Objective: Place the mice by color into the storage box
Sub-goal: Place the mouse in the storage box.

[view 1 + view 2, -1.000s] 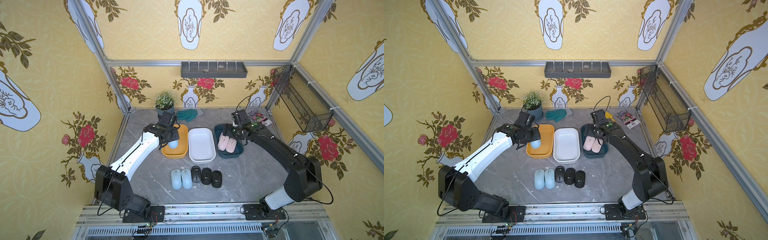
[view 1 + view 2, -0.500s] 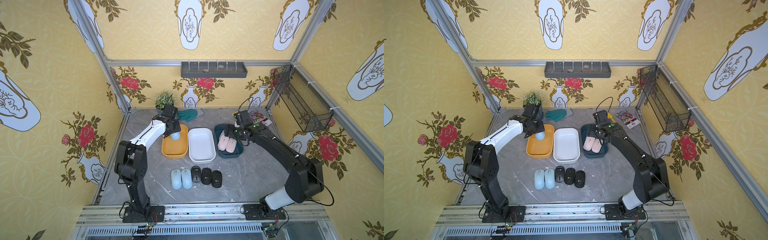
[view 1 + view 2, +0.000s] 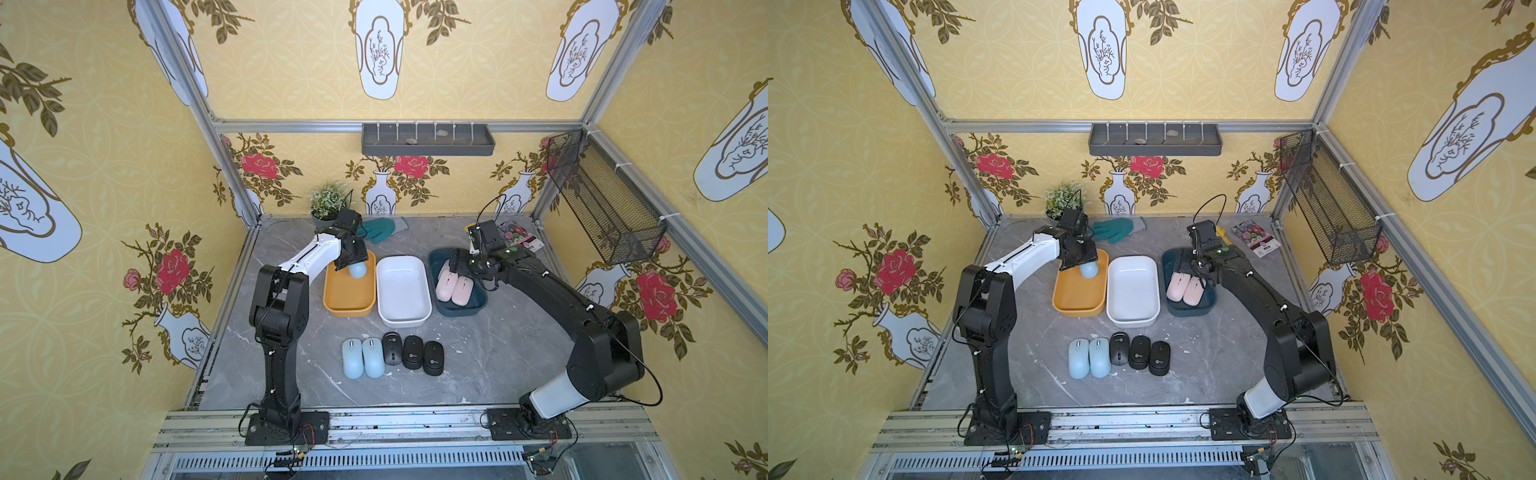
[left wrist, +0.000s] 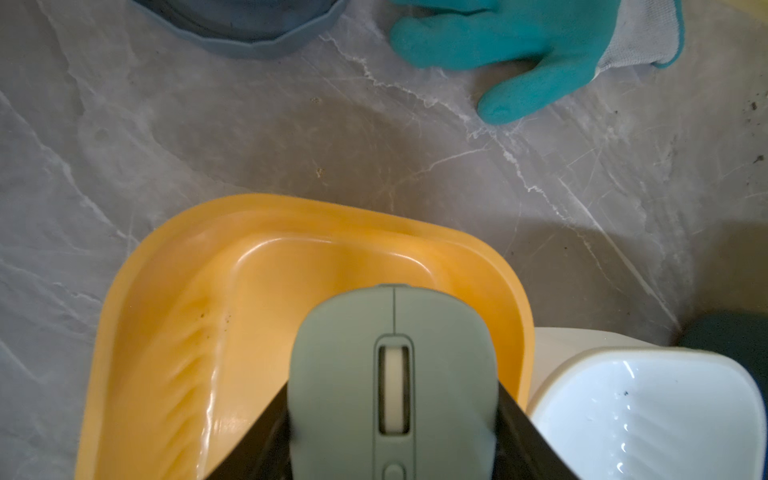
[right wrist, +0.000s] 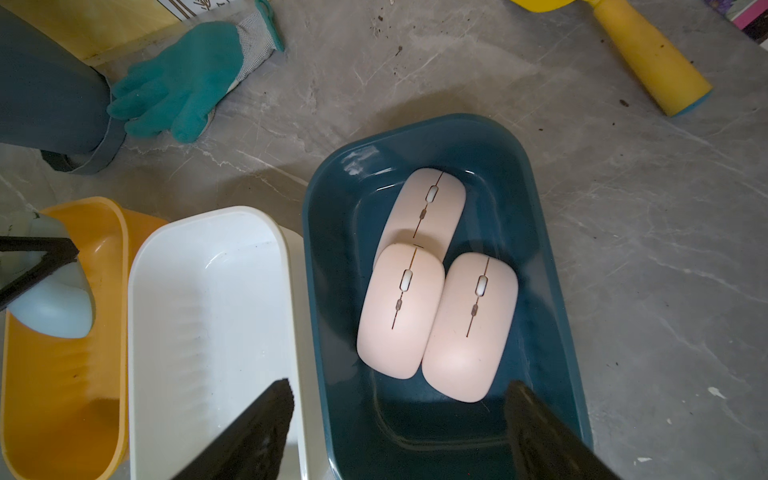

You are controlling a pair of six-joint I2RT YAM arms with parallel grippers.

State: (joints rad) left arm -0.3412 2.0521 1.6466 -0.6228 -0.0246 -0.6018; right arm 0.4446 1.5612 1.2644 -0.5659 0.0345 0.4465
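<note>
My left gripper sinks into the orange storage box's far end [image 4: 308, 272] next and releases the pale blue mouse [image 4: 392, 374], because it still hangs above the box's bare bottom there.
My left gripper [image 4: 392, 395] is shut on a pale blue mouse [image 4: 392, 374], holding it just above the far end of the orange storage box [image 3: 349, 308]. The white box [image 3: 403, 291] beside it holds nothing. Three pink mice [image 5: 401, 311] lie together in the dark teal box [image 5: 316, 291]. My right gripper [image 5: 399, 388] hangs open above that box's near end, touching none of them. Two pale blue mice [image 3: 352, 358] and three black mice [image 3: 413, 352] lie in a row on the table in front of the boxes.
A green glove [image 3: 380, 230] and a potted plant [image 3: 328, 203] lie behind the orange box. A yellow-handled tool [image 5: 652, 62] and a seed packet [image 3: 519, 237] lie behind the teal box. A wire basket [image 3: 602, 208] hangs on the right wall.
My left arm has carried the blue mouse from the middle of the orange box toward its far end, its lower links swinging upright. The right gripper has hardly moved.
</note>
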